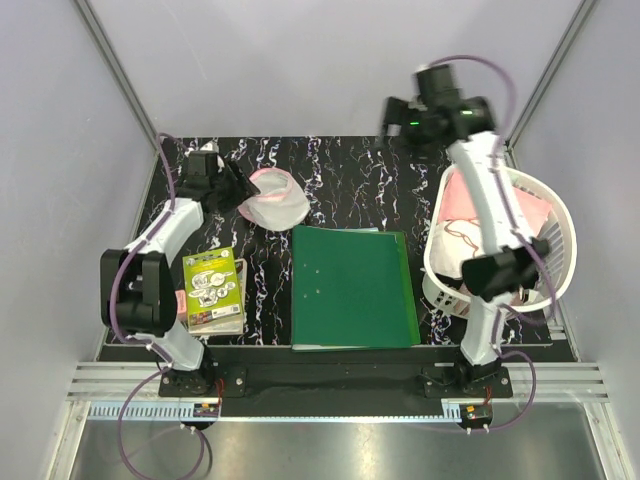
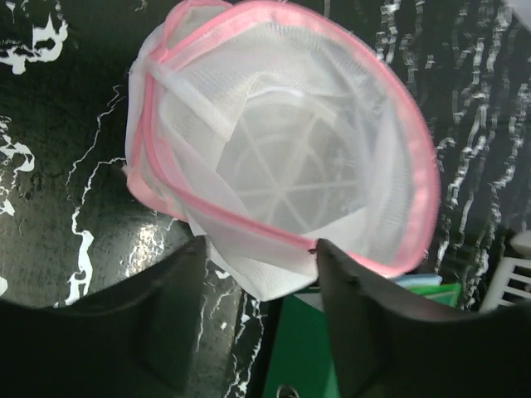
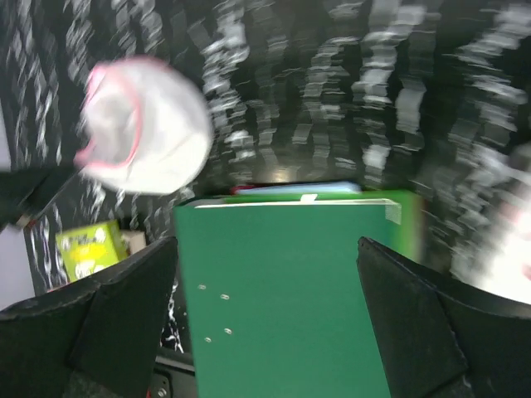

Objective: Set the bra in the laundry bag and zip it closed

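Observation:
My right gripper should swing to the right in the top view and down onto the pink cloth in the basket, because the cloth lies there uncovered.
The laundry bag [image 1: 275, 200] is a small white mesh dome with a pink rim, lying on the black marbled table at the back left. My left gripper [image 1: 232, 188] is right beside it. In the left wrist view the bag [image 2: 282, 141] fills the upper middle of the frame, with table around it. My left gripper [image 2: 259, 249] has its jaws apart, a white mesh flap hangs between them, and the right fingertip [image 2: 332, 257] touches the pink rim. My right gripper [image 1: 395, 115] hangs high at the back right, open and empty [image 3: 265, 249], and its view shows the bag [image 3: 145, 124] blurred. I cannot make out the bra.
A green folder [image 1: 352, 285] lies flat in the middle of the table, also seen under the right jaws [image 3: 282, 274]. A yellow-green booklet [image 1: 210, 285] lies at the front left. A big white slatted basket [image 1: 568, 230] with pink cloth [image 1: 462, 212] inside stands at the right.

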Tool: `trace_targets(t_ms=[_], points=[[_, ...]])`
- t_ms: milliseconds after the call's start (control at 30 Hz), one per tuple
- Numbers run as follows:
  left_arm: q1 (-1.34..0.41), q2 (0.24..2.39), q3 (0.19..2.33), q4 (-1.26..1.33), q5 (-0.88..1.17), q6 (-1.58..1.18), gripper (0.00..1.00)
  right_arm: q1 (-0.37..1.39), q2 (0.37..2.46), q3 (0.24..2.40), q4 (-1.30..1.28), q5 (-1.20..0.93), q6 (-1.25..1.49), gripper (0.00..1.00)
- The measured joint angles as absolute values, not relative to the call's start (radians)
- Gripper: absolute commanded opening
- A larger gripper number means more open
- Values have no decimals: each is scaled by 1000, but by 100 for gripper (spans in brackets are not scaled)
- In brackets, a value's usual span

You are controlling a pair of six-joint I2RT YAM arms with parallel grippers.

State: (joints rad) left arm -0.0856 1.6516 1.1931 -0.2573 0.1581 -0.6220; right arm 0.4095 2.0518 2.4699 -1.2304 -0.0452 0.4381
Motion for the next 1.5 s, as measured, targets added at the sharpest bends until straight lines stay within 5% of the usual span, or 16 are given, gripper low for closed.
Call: trace_targets(t_ms=[233, 367, 400, 500, 1133, 1367, 1500], points=[[-85, 1523, 1193, -358, 188, -531, 65, 37, 1673, 2053, -1245, 13, 446, 94], [-91, 1492, 1198, -429, 247, -470, 57, -80, 1581, 1768, -1169, -9, 440, 68], [-93, 1486, 1198, -444, 266, -458, 54, -95, 1578, 1717, -1145, -10, 432, 53], [-113, 1460, 1198, -486, 319, -414, 53, -112, 1595, 1588, -1085, 0, 411, 50], [-126, 1522, 1311, -586, 476, -257, 52, -267, 1703, 1458, -783, 36, 505, 48], [-122, 1558, 1328, -604, 503, -254, 52, -270, 1726, 1415, -729, 13, 536, 29], [-120, 1558, 1328, -605, 514, -255, 51, -270, 1743, 1409, -704, 9, 538, 4]])
